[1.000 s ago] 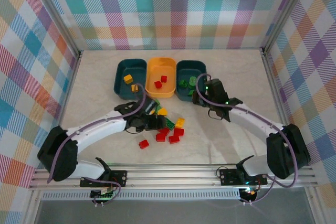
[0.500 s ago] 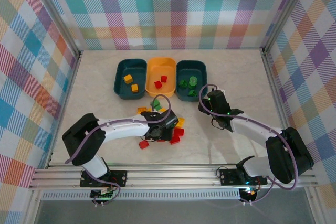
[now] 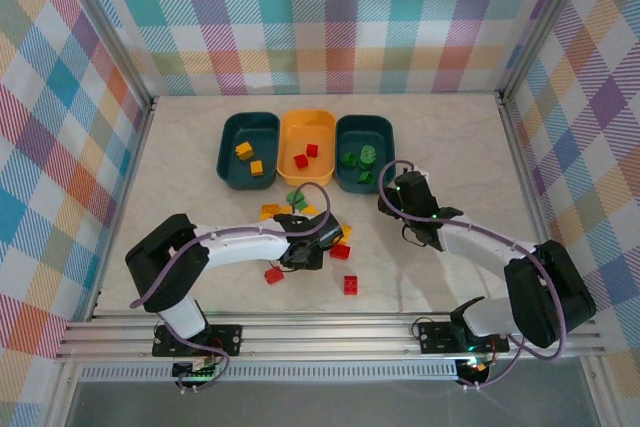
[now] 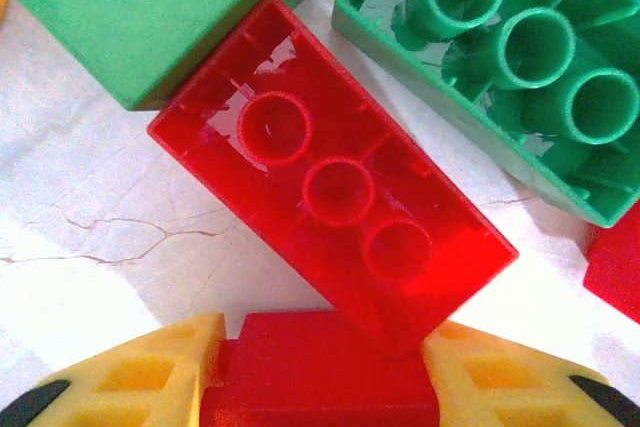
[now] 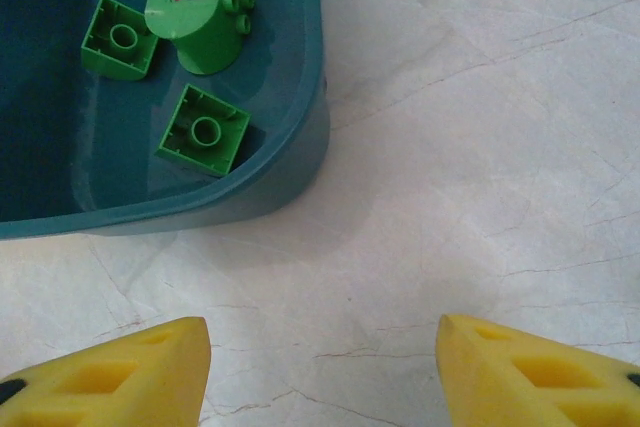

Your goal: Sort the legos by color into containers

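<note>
My left gripper moves up and outward over the orange container (image 3: 288, 137) next and releases the red lego, as that container, holding red legos, lies outward of it.
My left gripper (image 3: 318, 241) is low over the loose pile of legos in the middle of the table. In the left wrist view its yellow fingers (image 4: 160, 367) press both sides of a red lego (image 4: 320, 377). Just ahead lie an upturned red lego (image 4: 330, 192) and two green legos (image 4: 510, 57). The left teal container (image 3: 226, 147) holds yellow legos (image 3: 242, 150). Red legos (image 3: 311, 150) lie in the orange container (image 3: 288, 137), and green legos (image 5: 205, 130) in the right teal container (image 5: 300, 162). My right gripper (image 5: 322, 327) is open over bare table by that container's near corner.
Loose red legos lie at the near side of the pile (image 3: 273, 274) and apart from it (image 3: 351, 284). A yellow lego (image 3: 270, 211) and a green one (image 3: 295, 197) lie just short of the containers. Plaid walls enclose the table on three sides.
My left gripper swung right into the pile and its jaws closed onto a red lego. One red lego slid out toward the near edge. My right gripper drew back from the green container.
</note>
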`<act>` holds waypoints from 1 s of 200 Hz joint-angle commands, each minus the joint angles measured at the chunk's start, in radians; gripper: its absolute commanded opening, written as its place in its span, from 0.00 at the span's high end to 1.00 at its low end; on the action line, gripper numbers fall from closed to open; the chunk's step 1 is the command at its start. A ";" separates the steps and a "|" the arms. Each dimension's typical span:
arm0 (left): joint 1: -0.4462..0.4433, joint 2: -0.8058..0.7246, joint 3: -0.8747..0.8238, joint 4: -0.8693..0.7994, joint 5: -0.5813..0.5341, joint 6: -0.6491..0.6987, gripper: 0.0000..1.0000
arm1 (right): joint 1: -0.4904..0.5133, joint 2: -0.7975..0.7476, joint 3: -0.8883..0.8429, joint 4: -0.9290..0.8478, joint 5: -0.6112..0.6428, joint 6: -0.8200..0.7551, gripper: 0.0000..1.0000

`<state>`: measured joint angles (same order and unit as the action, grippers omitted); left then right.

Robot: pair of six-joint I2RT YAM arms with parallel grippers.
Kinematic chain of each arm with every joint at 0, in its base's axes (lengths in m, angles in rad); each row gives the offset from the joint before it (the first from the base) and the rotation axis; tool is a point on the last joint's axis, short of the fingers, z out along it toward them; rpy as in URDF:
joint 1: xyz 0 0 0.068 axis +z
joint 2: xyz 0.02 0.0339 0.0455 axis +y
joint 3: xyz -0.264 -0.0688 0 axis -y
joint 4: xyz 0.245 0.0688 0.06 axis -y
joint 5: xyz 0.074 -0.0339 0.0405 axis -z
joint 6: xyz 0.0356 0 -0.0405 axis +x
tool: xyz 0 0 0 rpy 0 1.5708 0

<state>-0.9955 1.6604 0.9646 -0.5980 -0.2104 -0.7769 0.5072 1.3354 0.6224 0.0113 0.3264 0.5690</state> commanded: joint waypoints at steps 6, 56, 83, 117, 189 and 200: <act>-0.011 -0.081 0.071 -0.073 -0.045 0.055 0.74 | -0.001 0.015 0.013 0.029 0.007 0.014 0.39; 0.172 -0.154 0.243 -0.103 -0.014 0.219 0.75 | -0.001 0.032 0.019 0.036 0.002 0.028 0.40; 0.370 -0.047 0.371 -0.048 0.090 0.265 0.74 | -0.001 0.012 0.001 0.047 0.024 0.039 0.39; 0.477 0.221 0.670 -0.080 0.172 0.301 0.73 | -0.001 0.008 -0.001 0.044 0.041 0.046 0.39; 0.517 0.694 1.242 -0.318 0.187 0.314 0.63 | -0.001 0.010 0.010 0.050 0.011 0.038 0.38; 0.520 0.710 1.262 -0.325 0.198 0.312 0.59 | -0.001 0.007 0.008 0.050 0.011 0.038 0.38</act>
<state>-0.4881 2.3402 2.1540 -0.8219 -0.0399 -0.4774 0.5072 1.3643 0.6228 0.0315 0.3424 0.5987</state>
